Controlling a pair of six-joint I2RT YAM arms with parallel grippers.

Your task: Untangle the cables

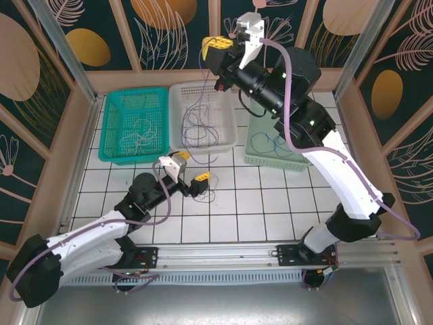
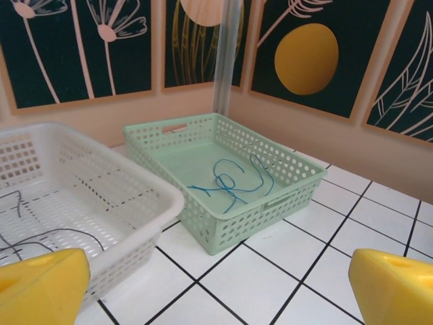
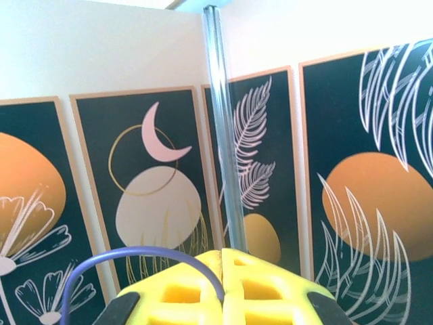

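The looping rest of the violet cable is already inside the white basket. My right gripper will next tip its fingers downward and lower toward the basket to release the violet cable from above it.
My right gripper (image 1: 215, 46) is raised high above the white basket (image 1: 177, 95) and is shut on a thin violet cable (image 3: 135, 254) that curls out from between its yellow fingers (image 3: 270, 284). The strand (image 1: 201, 81) hangs down to dark looping cables (image 1: 199, 128) in that basket. My left gripper (image 1: 189, 169) sits low over the tiles in front of the white basket, open, with nothing between its yellow fingertips (image 2: 40, 284). A short dark cable (image 1: 206, 195) lies on the tiles just beside it. A blue cable (image 2: 233, 179) rests in the pale green basket (image 2: 223, 230).
A teal basket (image 1: 111, 118) at the back left holds pale cables (image 1: 139, 139). The three baskets stand in a row along the back wall. The white basket's rim (image 2: 135, 176) is close on the left of my left gripper. Metal rails border the tiled table.
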